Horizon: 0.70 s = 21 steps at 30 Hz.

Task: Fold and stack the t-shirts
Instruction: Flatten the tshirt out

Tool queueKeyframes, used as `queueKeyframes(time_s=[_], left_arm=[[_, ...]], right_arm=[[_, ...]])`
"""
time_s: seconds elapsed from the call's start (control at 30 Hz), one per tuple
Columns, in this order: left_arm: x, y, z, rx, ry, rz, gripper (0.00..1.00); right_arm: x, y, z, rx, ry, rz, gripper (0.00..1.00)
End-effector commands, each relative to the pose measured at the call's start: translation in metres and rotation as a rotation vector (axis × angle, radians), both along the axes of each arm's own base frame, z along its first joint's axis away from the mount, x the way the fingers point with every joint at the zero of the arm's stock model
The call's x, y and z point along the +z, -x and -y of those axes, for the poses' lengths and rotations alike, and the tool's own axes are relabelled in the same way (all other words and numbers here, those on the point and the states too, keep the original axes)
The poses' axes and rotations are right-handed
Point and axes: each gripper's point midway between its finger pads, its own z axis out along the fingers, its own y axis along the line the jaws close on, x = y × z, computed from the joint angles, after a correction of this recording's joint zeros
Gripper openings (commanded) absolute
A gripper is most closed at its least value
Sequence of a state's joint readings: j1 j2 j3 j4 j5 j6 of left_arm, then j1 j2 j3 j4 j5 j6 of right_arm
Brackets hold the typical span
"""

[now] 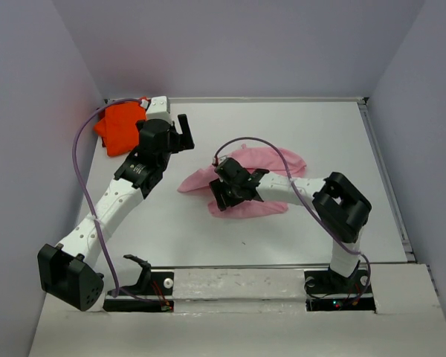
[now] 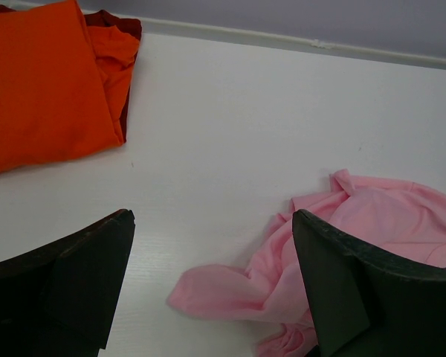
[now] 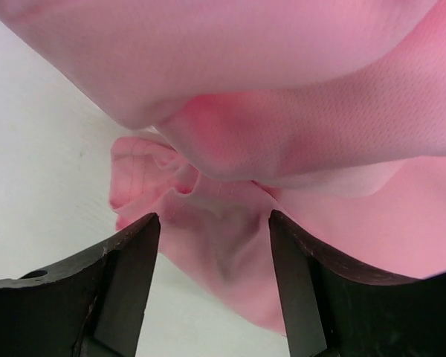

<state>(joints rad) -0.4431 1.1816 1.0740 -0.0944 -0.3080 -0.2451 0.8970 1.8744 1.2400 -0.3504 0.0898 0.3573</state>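
Note:
The pink cloth (image 3: 230, 245) lies in small folds just beyond the open fingers, so the right gripper should next move gently outward onto the bunched folds and close there.
The light pink t-shirt (image 1: 271, 165) lies crumpled in the middle of the table. My right gripper (image 1: 221, 190) is open at its near left edge; in the right wrist view its fingers (image 3: 134, 253) straddle a fold of the pink cloth (image 3: 230, 245) without closing on it. The bright orange t-shirt (image 1: 121, 126) lies folded at the far left corner, on top of the dark red t-shirt, whose edge (image 2: 126, 28) shows beside the orange one (image 2: 37, 82). My left gripper (image 1: 184, 134) is open and empty above bare table (image 2: 212, 217), between the orange shirt and the pink shirt (image 2: 372, 223).
The white table (image 1: 320, 126) is enclosed by grey walls on the left, back and right, with a raised rim (image 1: 386, 178) along the right side. A purple cable (image 1: 78, 163) loops off the left arm, and another (image 1: 275, 145) arcs over the right arm.

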Motion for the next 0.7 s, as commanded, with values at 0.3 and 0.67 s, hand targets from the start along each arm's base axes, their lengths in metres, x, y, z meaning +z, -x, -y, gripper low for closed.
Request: queueKeyframes(time_s=[0.3,0.67], left_arm=[[0.018,-0.004,0.002,-0.003,0.030,0.051,0.96],[0.019,-0.004,0.002,-0.003,0.031,0.054,0.96]], right_arm=[[0.025,-0.029,-0.031,0.008,-0.054,0.081,0.66],[0.017,-0.027,-0.026,-0.003,-0.037,0.072,0.12]])
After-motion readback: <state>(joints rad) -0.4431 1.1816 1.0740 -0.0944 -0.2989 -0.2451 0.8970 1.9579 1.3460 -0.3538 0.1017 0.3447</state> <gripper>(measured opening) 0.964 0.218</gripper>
